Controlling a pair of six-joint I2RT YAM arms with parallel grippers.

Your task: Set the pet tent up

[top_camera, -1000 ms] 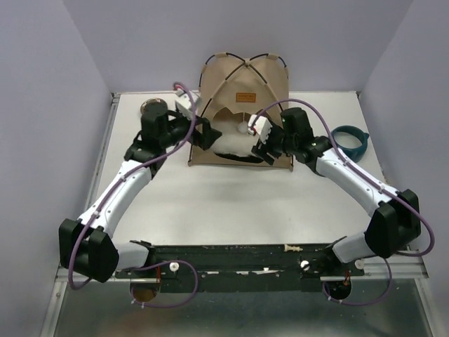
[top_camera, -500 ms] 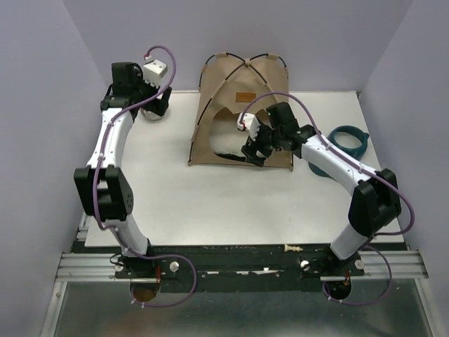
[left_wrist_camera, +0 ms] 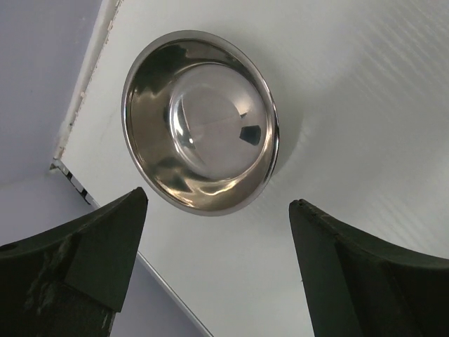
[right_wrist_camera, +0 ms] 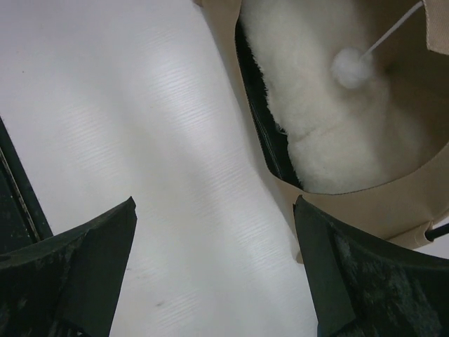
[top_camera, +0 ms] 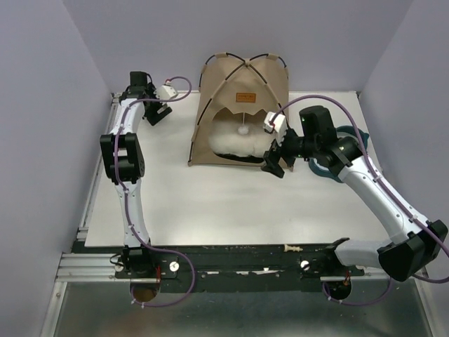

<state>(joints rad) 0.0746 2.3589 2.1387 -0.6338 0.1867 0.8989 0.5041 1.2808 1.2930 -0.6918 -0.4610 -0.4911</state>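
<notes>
My left gripper lowers toward the steel bowl [left_wrist_camera: 200, 123] next, open fingers straddling the near side of the bowl's rim [left_wrist_camera: 270, 170], as it faces away from the wall.
The tan pet tent [top_camera: 242, 91] stands upright at the back middle of the table, with two black poles crossing over its top and a small brown label above the doorway. A white fluffy cushion [top_camera: 235, 142] lies inside; it also shows in the right wrist view [right_wrist_camera: 330, 105], with a hanging white pom-pom [right_wrist_camera: 349, 68]. My right gripper [top_camera: 275, 163] is open and empty, just off the tent's front right corner [right_wrist_camera: 365, 210]. My left gripper [top_camera: 156, 114] is open and empty at the back left, above a steel bowl [left_wrist_camera: 200, 123].
A teal bowl stand [top_camera: 351, 144] sits at the right behind my right arm. The steel bowl lies close to the table's back left edge [left_wrist_camera: 77, 112] and the wall. Black rails run along the near edge [top_camera: 238, 256].
My left arm has stretched further to the back left corner, over the steel bowl. My right gripper has moved away from the front of the tent's doorway to its front right corner, uncovering the cushion.
</notes>
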